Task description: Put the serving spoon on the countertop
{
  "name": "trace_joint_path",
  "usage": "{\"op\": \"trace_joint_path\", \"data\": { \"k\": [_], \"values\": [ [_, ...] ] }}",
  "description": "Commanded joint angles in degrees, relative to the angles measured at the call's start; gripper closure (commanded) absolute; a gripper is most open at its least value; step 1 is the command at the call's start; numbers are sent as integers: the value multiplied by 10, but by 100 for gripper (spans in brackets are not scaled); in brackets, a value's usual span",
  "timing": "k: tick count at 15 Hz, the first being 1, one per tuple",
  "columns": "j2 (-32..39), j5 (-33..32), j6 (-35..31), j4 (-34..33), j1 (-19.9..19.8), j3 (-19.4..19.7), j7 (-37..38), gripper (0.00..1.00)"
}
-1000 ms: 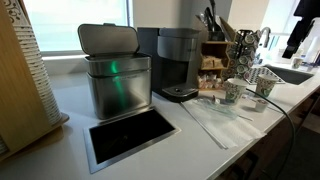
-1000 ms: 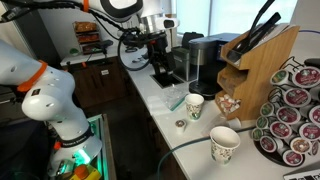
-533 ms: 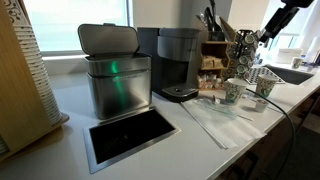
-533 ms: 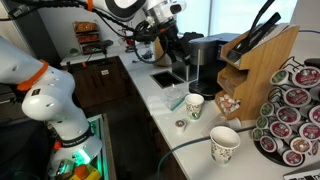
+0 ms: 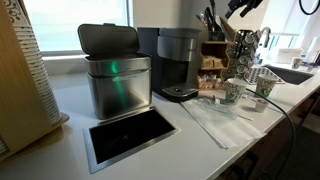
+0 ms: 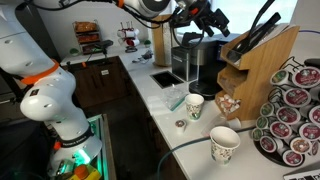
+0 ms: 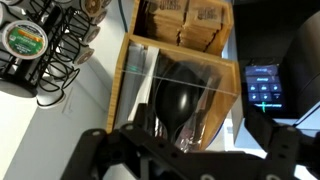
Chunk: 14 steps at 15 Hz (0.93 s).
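Observation:
Next, my gripper shifts to the left in the wrist view and reaches outward until its fingers straddle the spoon's neck (image 7: 173, 129), since the neck sits off-center that way.
Several dark utensils stand in a wooden holder (image 6: 262, 62), also seen in an exterior view (image 5: 214, 45). In the wrist view the black glossy bowl of the serving spoon (image 7: 185, 100) stands in the holder's slot, straight below the camera. I cannot single it out among the dark handles (image 6: 262, 24) in the exterior views. My gripper (image 7: 190, 152) is open and empty, its fingers spread to either side above the spoon. It hangs in the air near the holder's top in both exterior views (image 6: 207, 17) (image 5: 243, 6). The white countertop (image 5: 200, 128) (image 6: 163, 98) has a steel-framed dark inset (image 5: 130, 136).
A coffee machine (image 5: 178, 62) and a steel bin (image 5: 115, 78) stand at the back. Paper cups (image 6: 194, 105) (image 6: 224, 145) and a rack of coffee pods (image 6: 292, 115) sit beside the holder. A tan wooden board (image 5: 22, 85) leans at the side.
The arm has risen and swung across to the utensil holder. The gripper stays open and empty.

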<state>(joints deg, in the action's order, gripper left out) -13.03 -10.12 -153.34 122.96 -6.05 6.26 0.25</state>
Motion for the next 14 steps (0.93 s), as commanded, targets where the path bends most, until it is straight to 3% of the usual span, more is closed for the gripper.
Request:
{"op": "trace_joint_path", "data": {
  "k": [1, 5, 12, 14],
  "values": [
    [21, 3, 1, -25, -9, -6, 10, 0],
    [55, 2, 1, -60, -12, -7, 25, 0],
    [118, -18, -79, -105, -26, -7, 138, 0],
    [142, -23, -88, -128, -29, -4, 165, 7]
  ]
}}
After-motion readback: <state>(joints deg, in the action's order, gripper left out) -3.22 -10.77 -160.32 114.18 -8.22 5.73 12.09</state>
